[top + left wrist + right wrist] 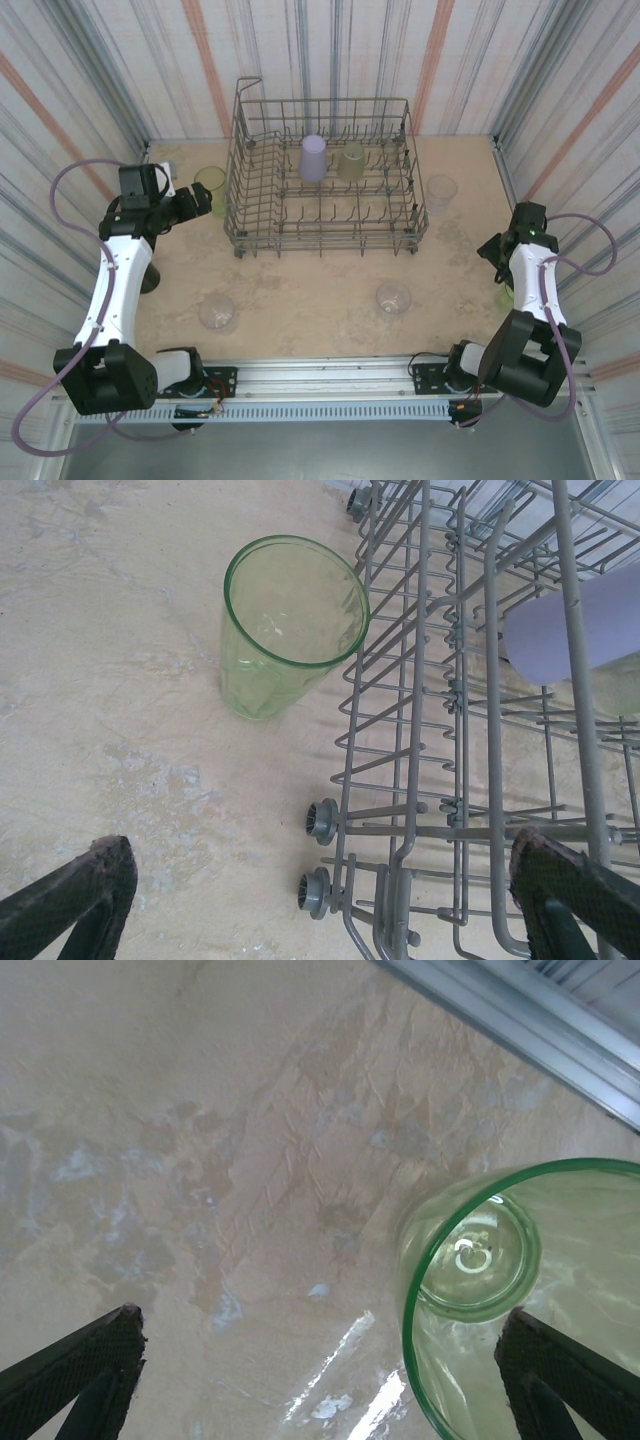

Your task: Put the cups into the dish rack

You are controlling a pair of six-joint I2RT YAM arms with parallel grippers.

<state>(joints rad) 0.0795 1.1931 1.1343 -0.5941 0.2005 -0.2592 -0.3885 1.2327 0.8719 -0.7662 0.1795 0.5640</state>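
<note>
My right gripper comes down over the green cup's rim (408,1310) next and closes its fingers on the cup's side, as that rim is just below, between the open fingers.
The grey wire dish rack (320,215) stands at the table's back centre, holding a lavender cup (313,157) and a yellow-green cup (351,160). Another green cup (210,182) stands upright just left of the rack, and my left gripper (200,201) hovers open beside it. In the left wrist view that cup (290,620) is ahead of the open left gripper (320,900), with the rack (450,730) on the right. My right gripper (320,1370) is open over a green cup (480,1260) that stands against its right finger (560,1370). The same cup (506,293) peeks from under the right gripper (495,255).
A clear cup (441,190) stands right of the rack. Two more clear cups (218,312) (393,298) sit on the near table. Striped walls close in on three sides. A metal rail (330,378) runs along the near edge.
</note>
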